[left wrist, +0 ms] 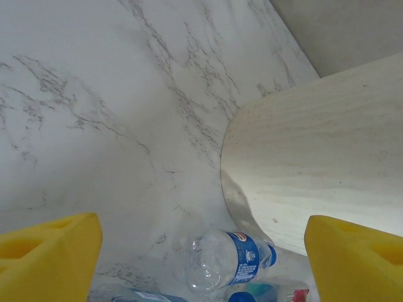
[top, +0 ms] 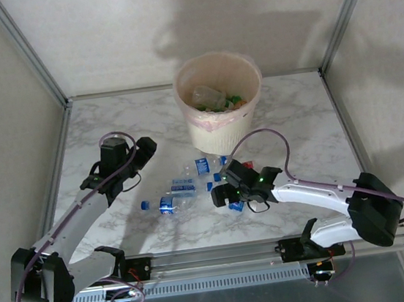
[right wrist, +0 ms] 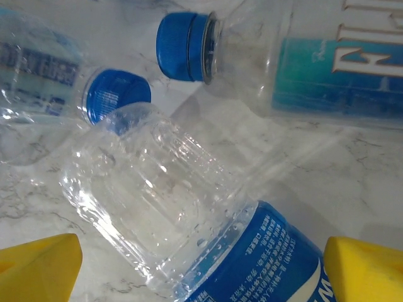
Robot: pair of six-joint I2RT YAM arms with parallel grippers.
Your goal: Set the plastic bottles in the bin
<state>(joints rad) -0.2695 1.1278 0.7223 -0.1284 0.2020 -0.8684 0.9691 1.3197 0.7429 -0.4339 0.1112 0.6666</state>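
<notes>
My right gripper turns in line with the slantwise clear ribbed bottle next, before it lowers over the blue label [top: 236, 206] [right wrist: 257, 264].
The cream bin [top: 222, 119] stands at the back middle with several bottles inside; its wall [left wrist: 315, 157] fills the right of the left wrist view. Several clear plastic bottles with blue labels lie in front of it, among them one [top: 183, 188] at the centre and another [top: 168, 204] beside it. My left gripper [top: 141, 151] hovers open to their left, its yellow fingers [left wrist: 50, 258] wide apart and empty, a bottle [left wrist: 230, 258] lying ahead. My right gripper [top: 225, 191] is open low over a blue-labelled bottle [right wrist: 208, 233], which lies between its fingertips [right wrist: 38, 267].
A blue-capped bottle [right wrist: 283, 56] with a teal label and another capped bottle [right wrist: 38, 63] lie just beyond the right gripper. The bottles rest on the marble table [top: 97, 134]. Metal frame posts and walls bound the table's sides and back.
</notes>
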